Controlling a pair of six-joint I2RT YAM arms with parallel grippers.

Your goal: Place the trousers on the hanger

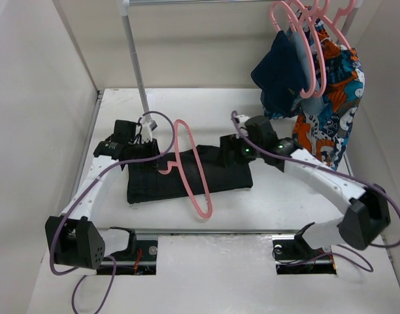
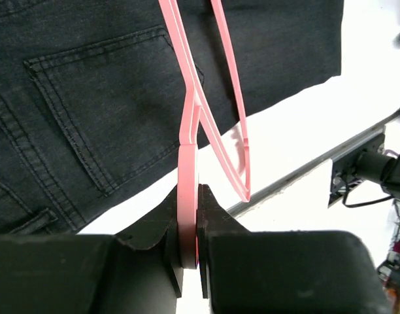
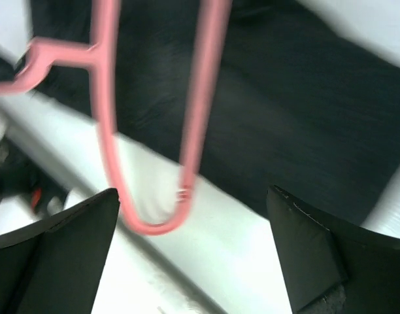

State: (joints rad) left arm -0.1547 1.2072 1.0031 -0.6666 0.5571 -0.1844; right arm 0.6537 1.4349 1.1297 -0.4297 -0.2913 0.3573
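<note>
The trousers' uncovered end (image 1: 243, 175) (image 3: 337, 173) lies below my right gripper and to its right in the wrist view. The gripper comes down that way next, clear of the hanger.
The black trousers (image 1: 154, 183) lie folded flat across the middle of the table. The single pink hanger (image 1: 204, 209) is tilted over them, its far end reaching past their near edge. My left gripper (image 1: 153, 156) is shut on the hanger's hook end (image 2: 188, 196), above the trousers' back pocket (image 2: 89, 98). My right gripper (image 1: 230, 149) hovers open and empty over the trousers' right end. In its wrist view the hanger loop (image 3: 107, 131) and the dark fabric (image 3: 285, 118) lie below the spread fingers (image 3: 331, 261), blurred.
A rail post (image 1: 136, 59) stands at the back left. Bunched pink hangers (image 1: 304, 26) at the back right carry a navy garment (image 1: 282, 72) and an orange-blue patterned cloth (image 1: 334, 111). White walls close in both sides. The table's near edge has a dark slot (image 1: 206, 231).
</note>
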